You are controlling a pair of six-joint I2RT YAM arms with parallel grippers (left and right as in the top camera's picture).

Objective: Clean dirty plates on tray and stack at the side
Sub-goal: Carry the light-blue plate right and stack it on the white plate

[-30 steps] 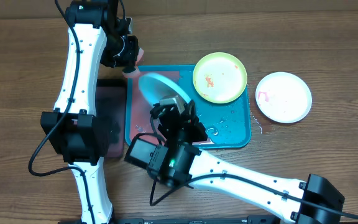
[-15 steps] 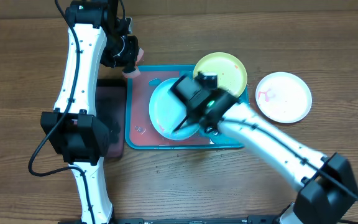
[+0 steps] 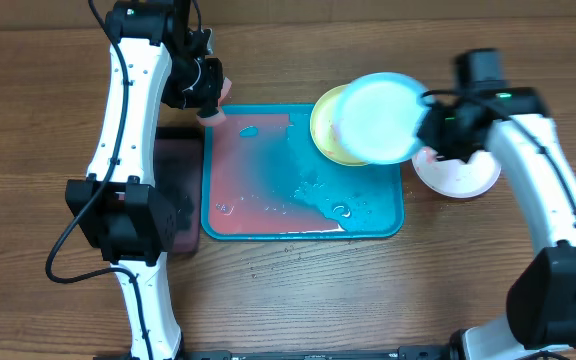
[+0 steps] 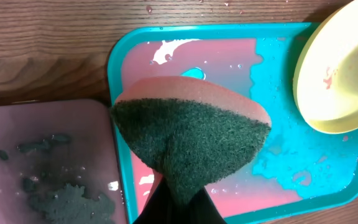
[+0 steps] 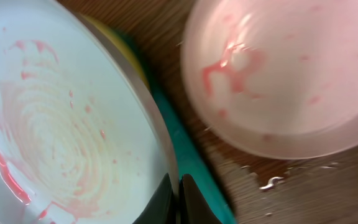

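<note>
The robot's right gripper should bring the light blue plate down onto the white plate.
The teal tray lies mid-table, wet, with a reddish tint on its left part; it also shows in the left wrist view. My right gripper is shut on the rim of the light blue plate, held in the air over the tray's right end and over the lime-green plate. In the right wrist view the blue plate has faint red smears. The white plate sits on the table right of the tray, red-smeared. My left gripper is shut on a pink and green sponge over the tray's far left corner.
A smaller dark tray with wet residue lies against the teal tray's left side; it also shows in the left wrist view. Water drops lie on the teal tray and on the wood next to the white plate.
My right arm has swung from the tray's middle to the right, carrying the light blue plate through the air to above the green plate. The left arm has not moved.
</note>
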